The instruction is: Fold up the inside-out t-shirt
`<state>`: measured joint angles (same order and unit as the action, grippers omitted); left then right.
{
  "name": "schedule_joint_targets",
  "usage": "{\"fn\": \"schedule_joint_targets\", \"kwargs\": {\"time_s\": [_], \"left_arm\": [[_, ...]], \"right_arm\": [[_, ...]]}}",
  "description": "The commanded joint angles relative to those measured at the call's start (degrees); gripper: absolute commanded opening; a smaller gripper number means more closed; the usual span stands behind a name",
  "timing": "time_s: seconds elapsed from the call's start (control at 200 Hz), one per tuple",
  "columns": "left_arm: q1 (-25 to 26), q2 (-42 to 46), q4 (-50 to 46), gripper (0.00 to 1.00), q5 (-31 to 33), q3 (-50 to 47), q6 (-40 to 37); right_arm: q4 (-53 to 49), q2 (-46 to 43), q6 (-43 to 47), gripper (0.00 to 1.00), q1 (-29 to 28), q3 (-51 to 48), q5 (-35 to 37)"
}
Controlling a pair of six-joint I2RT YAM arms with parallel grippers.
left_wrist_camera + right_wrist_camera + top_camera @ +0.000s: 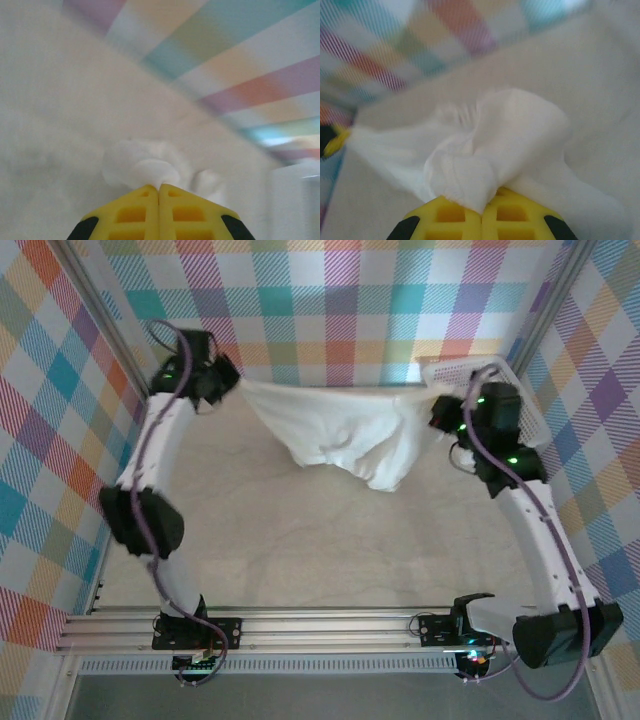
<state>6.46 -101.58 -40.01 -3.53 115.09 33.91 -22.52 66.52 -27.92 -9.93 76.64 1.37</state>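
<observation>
Next, my right gripper moves back and down and lets go of the shirt's end on the tabletop.
The white t-shirt (335,430) hangs stretched between both arms at the far side of the table, its top edge taut and its middle sagging down to the surface. My left gripper (232,381) is shut on the shirt's left end; a small bunch of white fabric (145,167) sticks out above its closed yellow fingers (135,210). My right gripper (432,408) is shut on the shirt's right end, where a thick fold of cloth (485,150) spills over its yellow fingers (515,212). No dark tag is visible.
A white lattice basket (520,390) stands at the far right corner, just behind my right arm. Checked fabric walls enclose the table on three sides. The beige table surface (330,540) stretches from the shirt toward the arm bases.
</observation>
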Motion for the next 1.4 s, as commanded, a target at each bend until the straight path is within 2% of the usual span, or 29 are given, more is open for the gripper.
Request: {"fn": "schedule_joint_targets", "kwargs": {"time_s": [0.0, 0.115, 0.255, 0.385, 0.485, 0.53, 0.565, 0.625, 0.695, 0.765, 0.845, 0.92, 1.01, 1.065, 1.11, 1.13, 1.16, 1.185, 1.205, 1.225, 1.245, 1.27, 1.295, 1.325, 1.395], "left_arm": [[-0.4, 13.76, -6.05, 0.0, 7.18, 3.52, -5.04], [-0.37, 20.73, -6.21, 0.0, 9.51, 0.46, -7.33], [-0.39, 25.92, -7.95, 0.0, 11.59, -5.07, -9.77], [-0.36, 28.35, -7.85, 0.0, 12.76, -10.45, -11.02], [-0.37, 28.07, -7.24, 0.0, 12.11, -10.94, -10.92], [-0.37, 27.85, -5.73, 0.0, 9.85, -10.86, -11.17], [-0.32, 27.83, -3.61, 0.0, 5.6, -10.93, -12.54], [-0.32, 28.13, 2.51, 0.0, -5.56, -11.95, -13.87], [0.51, 28.04, 10.07, 0.0, -16.28, -13.69, -10.32], [4.18, 27.44, 13.68, 0.0, -22.88, -15.28, -7.63], [12.86, 28.29, 11.99, 0.0, -25.74, -18.42, -11.81], [19.81, 30.94, 11.6, 0.0, -29.84, -25.81, -14.63], [23.35, 35.61, 8.76, 0.0, -34.5, -36.58, -15.7], [24.1, 39.22, 2.61, 0.0, -31.33, -41.55, -18.03], [24.13, 42.82, -0.36, 0.0, -28.75, -45.74, -20.05], [24.13, 44.5, -1.1, 0.0, -27.65, -47.39, -21.01], [24.11, 46.96, -1.55, 0.0, -26.29, -49.74, -22.13], [24.12, 48.58, -1.36, 0.11, -25.29, -51.34, -22.93], [24.1, 49.76, -1.08, 0.27, -24.54, -52.4, -23.46], [24.08, 50.89, -0.74, 0.49, -23.72, -53.12, -23.94], [24.12, 51.68, -0.13, 0.67, -22.78, -53.55, -24.21], [24.12, 52.36, 0.67, 0.81, -21.56, -53.81, -24.6], [24.13, 52.82, 1.91, 0.89, -20.03, -53.83, -24.95], [24.12, 53.06, 3.73, 0.94, -18.19, -53.78, -25.46], [24.04, 51.67, 8.65, 0.99, -14.21, -53.19, -26.16]], "right_arm": [[0.93, -0.53, 3.98, 0.0, 0.09, 5.74, 1.16], [0.31, 0.35, 4.42, 0.0, 0.09, 8.5, -2.2], [-0.17, 1.16, 4.66, 0.0, 0.09, 6.62, -7.54], [-0.13, 0.89, 5.71, 0.0, 0.13, 4.23, -9.18], [-0.1, 1.78, 7.22, 0.0, 0.1, 6.44, -9.52], [0.46, 2.61, 7.88, 0.0, 0.09, 8.15, -10.03], [1.25, 3.28, 7.98, 0.0, 0.09, 9.3, -10.53], [2.99, 4.48, 8.12, 0.0, 0.09, 10.7, -12.36], [4.04, 4.7, 7.42, 0.02, 0.1, 10.39, -13.43], [3.87, 2.92, 4.16, 0.02, 0.09, 6.47, -9.15], [5.27, -2.26, -1.33, 0.03, 0.09, -3.6, -1.34], [3.55, -9.15, -6.38, 0.04, 0.09, -14.11, 6.22], [-2.79, -18.55, -14.0, 0.06, 0.18, -25.77, 15.48], [-6.15, -23.95, -17.49, 0.14, 0.18, -31.59, 16.93], [-8.9, -27.77, -19.69, 0.24, 0.18, -35.47, 17.32], [-10.33, -29.41, -20.92, 0.3, 0.16, -36.78, 17.52], [-12.32, -31.33, -22.86, 0.45, 0.16, -38.21, 18.21], [-13.61, -32.7, -23.94, 0.53, 0.13, -39.1, 19.04], [-14.37, -33.63, -24.45, 0.57, 0.15, -39.46, 19.75], [-14.51, -34.31, -24.47, 0.6, 0.17, -39.74, 20.38], [-13.89, -34.79, -23.95, 0.61, 0.18, -39.94, 20.8], [-12.15, -35.04, -22.85, 0.62, 0.13, -40.26, 20.78], [-9.57, -34.9, -21.01, 0.63, 0.15, -40.57, 20.17], [-6.09, -33.81, -18.68, 0.64, 0.17, -40.83, 18.66], [-2.25, -27.61, -14.42, 0.65, 0.17, -38.99, 14.56]]}}
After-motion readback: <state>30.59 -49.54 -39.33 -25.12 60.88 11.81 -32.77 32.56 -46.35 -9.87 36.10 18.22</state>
